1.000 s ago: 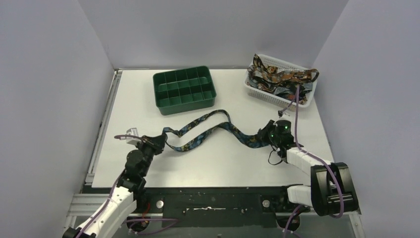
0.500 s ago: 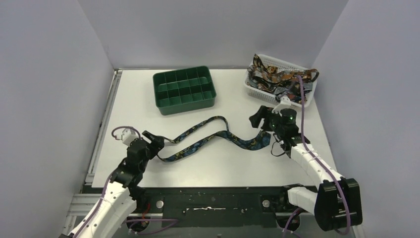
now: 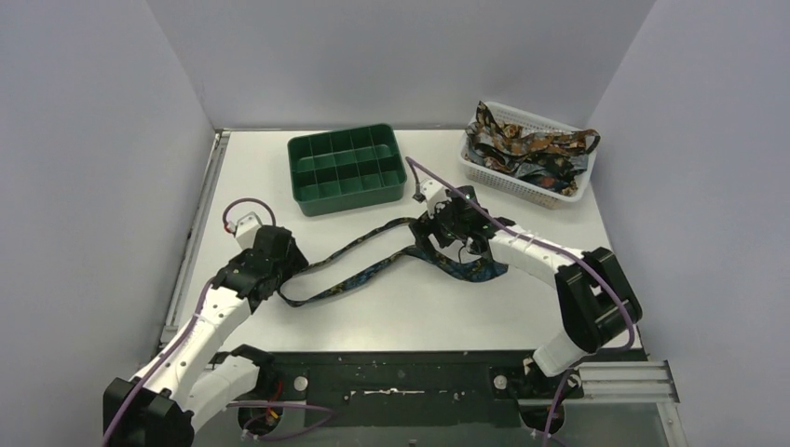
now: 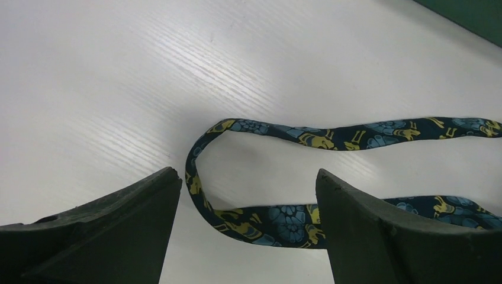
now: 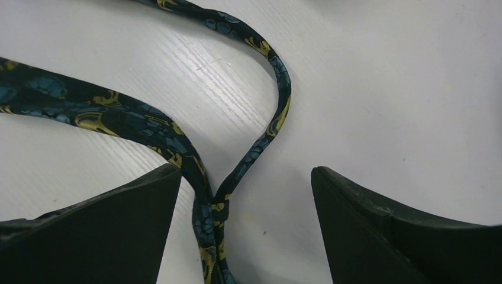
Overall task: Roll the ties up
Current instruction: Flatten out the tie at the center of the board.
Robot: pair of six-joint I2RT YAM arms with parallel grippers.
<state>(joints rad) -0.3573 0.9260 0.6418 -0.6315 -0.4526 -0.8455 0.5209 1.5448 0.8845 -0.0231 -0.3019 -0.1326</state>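
The narrow bend of the tie's loop (image 3: 280, 291) (image 4: 191, 169) lies on the tabletop below the spread fingers of my left gripper. I need to lower my left gripper onto that bend next and close across it.
One of the ties (image 3: 483, 271), dark with blue and yellow patterns, lies in long curves across the middle of the table. My left gripper (image 3: 283, 262) hovers open over its left loop. In the left wrist view that loop (image 4: 266, 218) lies on the table between the spread fingers (image 4: 118, 231), untouched. My right gripper (image 3: 434, 233) hangs open above the tie's middle. In the right wrist view two strands (image 5: 218, 204) meet between its jaws, nearer the left finger (image 5: 112, 225). More ties (image 3: 526, 149) are piled in the white basket.
A green compartment tray (image 3: 349, 201) stands at the back centre, close behind the right gripper. The white mesh basket (image 3: 510, 181) sits at the back right. Grey walls close in the table on three sides.
Both grippers have opened and let go of the tie's ends. The right arm has swung left to the tie's middle; the left arm has shifted slightly forward over the left loop.
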